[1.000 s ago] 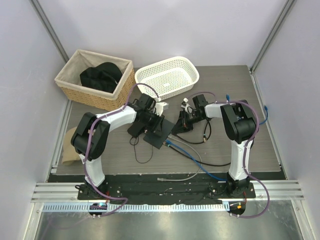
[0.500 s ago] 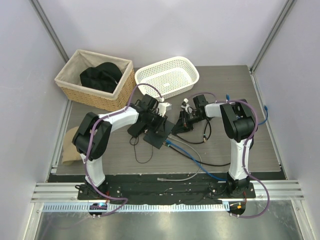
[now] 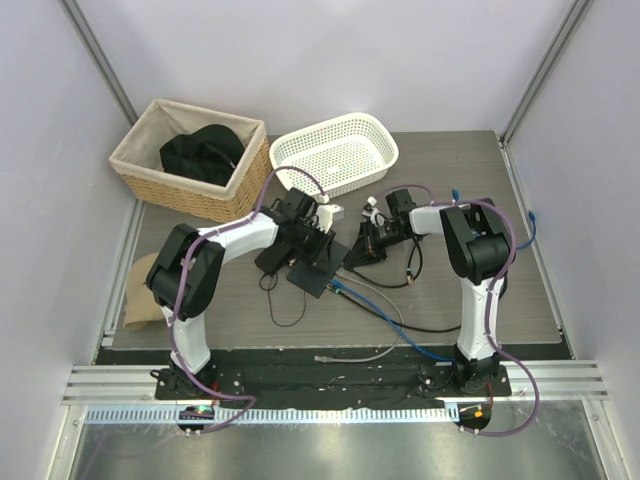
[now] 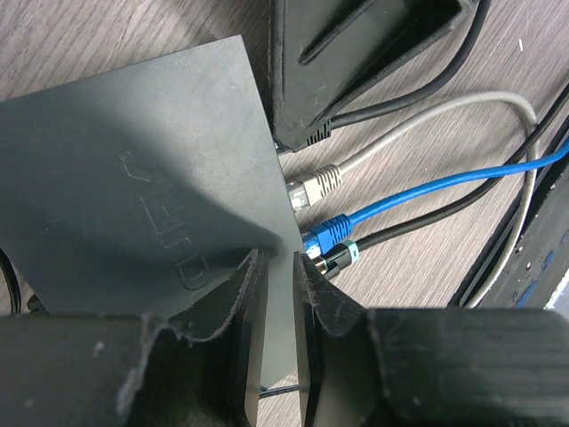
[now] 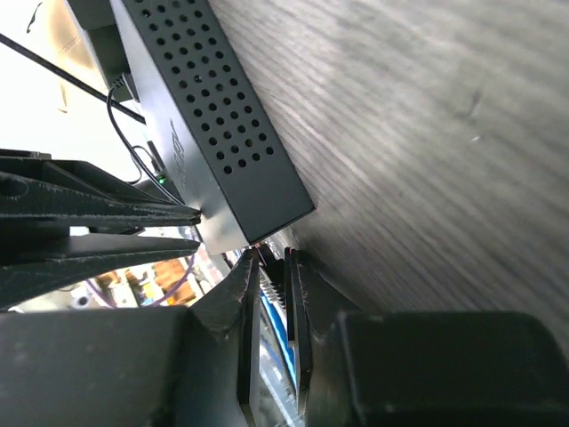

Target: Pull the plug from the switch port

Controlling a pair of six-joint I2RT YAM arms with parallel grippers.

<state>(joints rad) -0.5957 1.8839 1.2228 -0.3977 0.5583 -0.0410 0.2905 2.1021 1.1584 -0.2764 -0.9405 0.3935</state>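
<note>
The tabletop outward of my right gripper and to its right in the top view is away from the black box, so I will pull the black plug out that way and let it go there.
The flat black switch (image 3: 315, 272) lies mid-table between my arms, with a grey plug (image 4: 316, 185), a blue plug (image 4: 329, 233) and a green-ringed black plug (image 4: 340, 259) in its edge sockets. My left gripper (image 3: 322, 248) is shut narrowly on the switch (image 4: 151, 178) near its corner, by the ports (image 4: 277, 258). My right gripper (image 3: 362, 248) comes in from the right. It is shut (image 5: 273, 256) on a black plug (image 5: 276, 271) at the switch's (image 5: 213, 116) port edge. In the left wrist view its fingers (image 4: 356, 53) reach the socket above the grey plug.
A wicker basket (image 3: 150, 175) holding black cloth stands back left, with a white plastic basket (image 3: 335, 150) beside it. A black adapter brick (image 3: 270, 262) lies left of the switch. Grey (image 3: 370, 350), blue (image 3: 415, 345) and black cables trail toward the near edge.
My left gripper has shifted slightly right onto the switch. The right arm and the switch have not visibly moved.
</note>
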